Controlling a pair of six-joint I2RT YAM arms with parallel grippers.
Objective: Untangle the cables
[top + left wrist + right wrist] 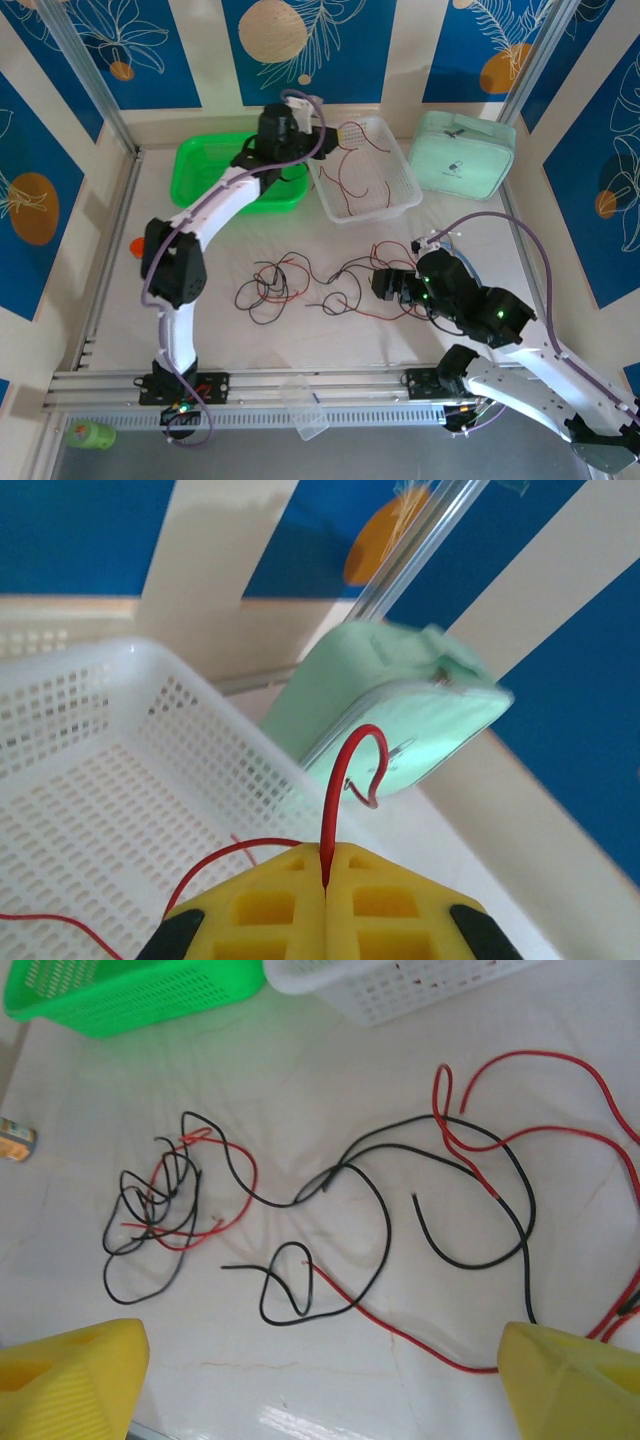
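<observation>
The black cable's small loop (292, 1300) lies apart from the knot (160, 1210). My right gripper should move toward the knot's side first, to lower over the loop.
Thin red and black cables lie in a loose tangle mid-table (275, 290), with more strands trailing right (350, 285). In the right wrist view the knot (160, 1210) is at the left, a long black cable (380, 1210) loops through the middle, and a red one (400, 1330) runs to the right finger. My right gripper (385, 285) (320, 1380) hovers open above the table with nothing between its yellow fingers. My left gripper (300, 130) (326, 880) is at the back over the white basket (400, 200) (120, 780), shut on one red cable (330, 820) that curls up from the pads.
Several red wires lie in the white basket. A green basket (215, 175) (130, 990) stands left of it and a mint pouch (462, 150) (400, 710) to its right. There is an orange object (137, 246) at the left edge and a clear container (305, 405) on the front rail.
</observation>
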